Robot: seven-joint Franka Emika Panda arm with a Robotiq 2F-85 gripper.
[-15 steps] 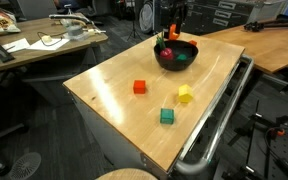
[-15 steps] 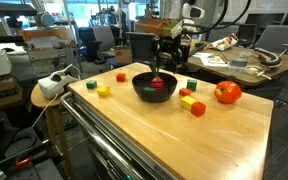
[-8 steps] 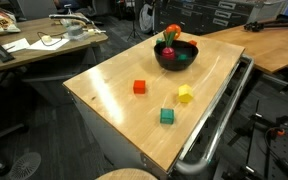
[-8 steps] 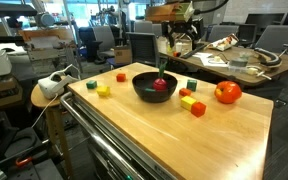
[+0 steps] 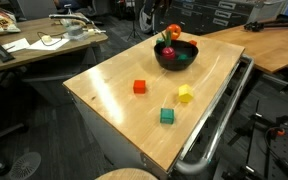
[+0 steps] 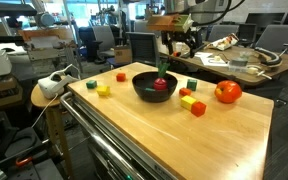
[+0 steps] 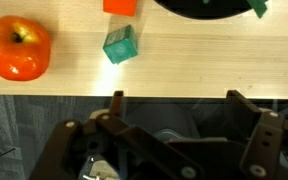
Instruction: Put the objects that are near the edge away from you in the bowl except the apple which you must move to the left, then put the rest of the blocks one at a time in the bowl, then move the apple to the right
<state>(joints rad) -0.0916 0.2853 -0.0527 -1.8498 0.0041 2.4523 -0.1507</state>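
Observation:
My gripper shifts toward the apple next, then lowers over the green cube (image 6: 192,83) (image 7: 121,45).
The black bowl (image 6: 142,90) (image 5: 189,52) holds the dark red toy fruit (image 6: 161,86), its green stalk sticking up. My gripper (image 6: 178,45) hangs open and empty above and behind the bowl. In the wrist view its fingers (image 7: 117,100) stand wide apart over the table's far edge. A green cube (image 7: 120,45) (image 6: 191,85) lies between the bowl and the apple (image 7: 16,48) (image 6: 227,92) (image 5: 174,32). A red-orange cube (image 5: 139,87), a yellow cube (image 5: 185,94) and another green cube (image 5: 167,116) lie apart on the near half of the table.
A yellow cube (image 6: 187,100) and a red cube (image 6: 198,108) sit close to the bowl, next to the apple. The wooden table (image 5: 114,100) has a metal rail (image 5: 219,120) along one side. Desks and chairs stand around it.
My gripper has opened fully and risen from the bowl, leaving the toy fruit inside it. The cubes and the apple have not moved.

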